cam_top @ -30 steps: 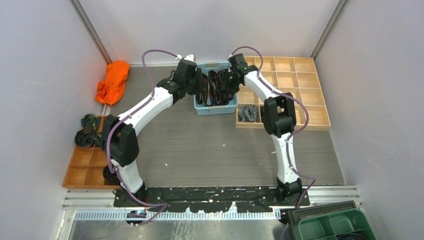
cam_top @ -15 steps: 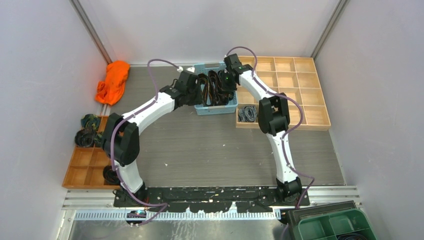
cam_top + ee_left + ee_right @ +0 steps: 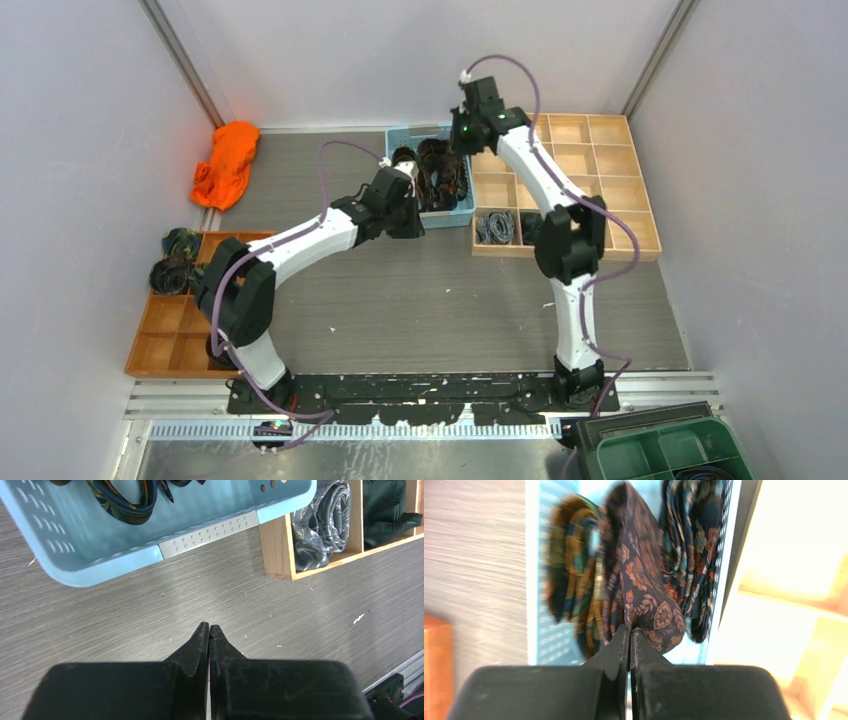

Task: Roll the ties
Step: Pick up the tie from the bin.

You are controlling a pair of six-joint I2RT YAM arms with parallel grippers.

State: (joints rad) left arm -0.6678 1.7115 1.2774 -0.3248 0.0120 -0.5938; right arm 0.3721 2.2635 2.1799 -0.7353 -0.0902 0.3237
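My right gripper holds the paisley tie (image 3: pixel 640 575) and will lift next, carry it back and down, and release it on the bare tabletop, because other ties crowd the basket.
Several dark patterned ties (image 3: pixel 440 172) lie bunched in the blue basket (image 3: pixel 452 210). Above the basket's far right side, my right gripper (image 3: pixel 458 150) is shut on a brown-maroon paisley tie (image 3: pixel 640 575). In the right wrist view this tie hangs from the fingertips (image 3: pixel 630 629), between a black-orange tie (image 3: pixel 574 585) and a darker one (image 3: pixel 694 545). My left gripper (image 3: pixel 410 222) is shut with nothing in it. It hovers over bare table just in front of the basket (image 3: pixel 105 560), in the left wrist view (image 3: pixel 209 626).
A wooden compartment tray (image 3: pixel 600 150) to the right of the basket holds a coiled grey tie (image 3: pixel 495 227) in a front cell. Another wooden tray (image 3: pixel 175 340) at the left edge holds coils (image 3: pixel 172 272). An orange cloth (image 3: pixel 225 165) lies far left. A green bin (image 3: pixel 665 450) sits near right.
My left gripper has shut empty and drawn back out of the basket to the table in front. My right gripper has shut on the paisley tie and risen toward the far side.
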